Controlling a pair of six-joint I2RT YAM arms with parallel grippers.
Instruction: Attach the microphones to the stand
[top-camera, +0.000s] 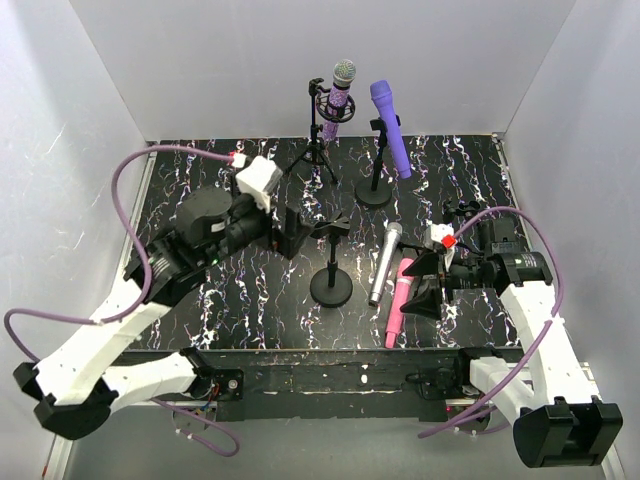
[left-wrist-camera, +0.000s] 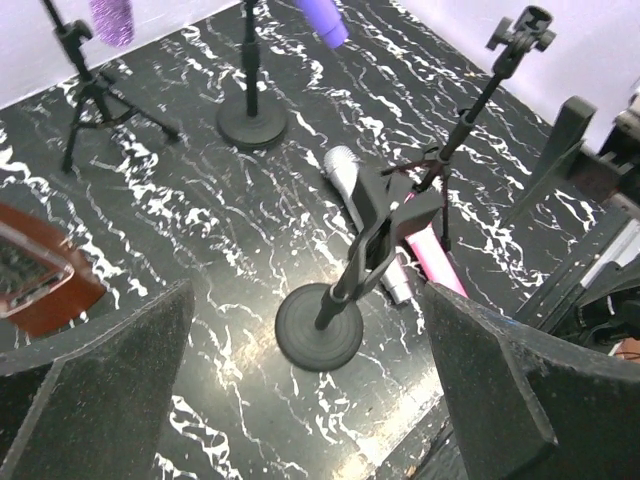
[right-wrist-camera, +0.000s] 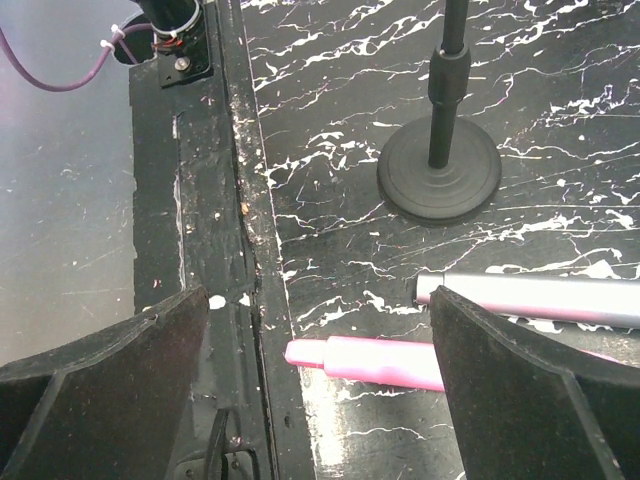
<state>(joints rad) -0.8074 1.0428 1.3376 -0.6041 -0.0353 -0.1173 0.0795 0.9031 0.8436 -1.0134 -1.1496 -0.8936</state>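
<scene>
My right gripper turns next, moves outward past the pink microphone and comes down onto the silver-grey microphone's handle, since the round-base stand is empty.
The glittery purple microphone sits in the tripod stand at the back. The violet microphone sits in a round-base stand beside it. The silver microphone and the pink microphone lie side by side on the table, right of an empty round-base stand. My left gripper is open and empty, left of that stand. My right gripper is open, well above the table, to the right of the pink microphone; the silver one lies just beyond it.
A dark red box lies on the table left of my left gripper. Another small black stand with a clip stands at the right near my right arm. The table's raised black front rail runs just beside the pink microphone's end.
</scene>
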